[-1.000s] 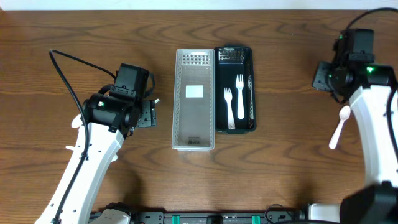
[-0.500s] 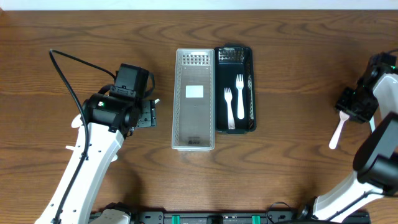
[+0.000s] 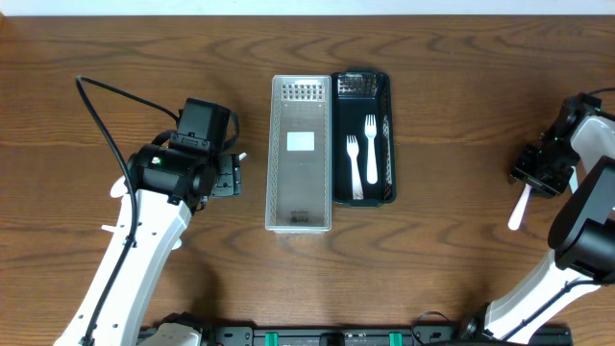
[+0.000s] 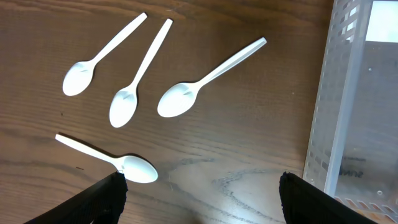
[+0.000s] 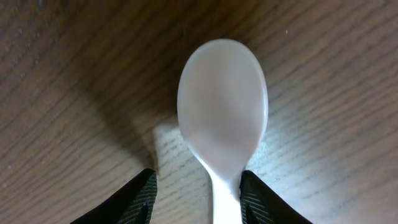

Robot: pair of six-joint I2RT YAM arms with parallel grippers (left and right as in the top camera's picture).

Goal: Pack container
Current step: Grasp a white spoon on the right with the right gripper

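Observation:
The spoon's neck (image 3: 525, 192) (image 5: 225, 178) is already between the open fingers of my right gripper, so next the gripper will stay low over the spoon and close its fingers on the neck.
A white plastic spoon (image 3: 520, 208) lies on the wood table at the far right. My right gripper (image 3: 536, 176) is low over its bowl end. In the right wrist view the spoon (image 5: 222, 106) lies between the open fingers (image 5: 198, 199); the right finger touches its neck and the left finger stands apart. My left gripper (image 3: 226, 176) is open and empty (image 4: 202, 196) above the table left of the clear basket (image 3: 273, 154). Several white spoons (image 4: 140, 74) lie ahead of it. Two white forks (image 3: 354, 165) lie in the dark green tray (image 3: 392, 135).
The clear basket's perforated wall (image 4: 336, 112) is at the right of the left wrist view. The basket and the dark tray stand side by side at the table's middle. The left arm's black cable (image 3: 106, 125) loops over the table's left part.
The right arm swung from the back right out toward the table's right edge and came down over the lone spoon. The left arm has not moved.

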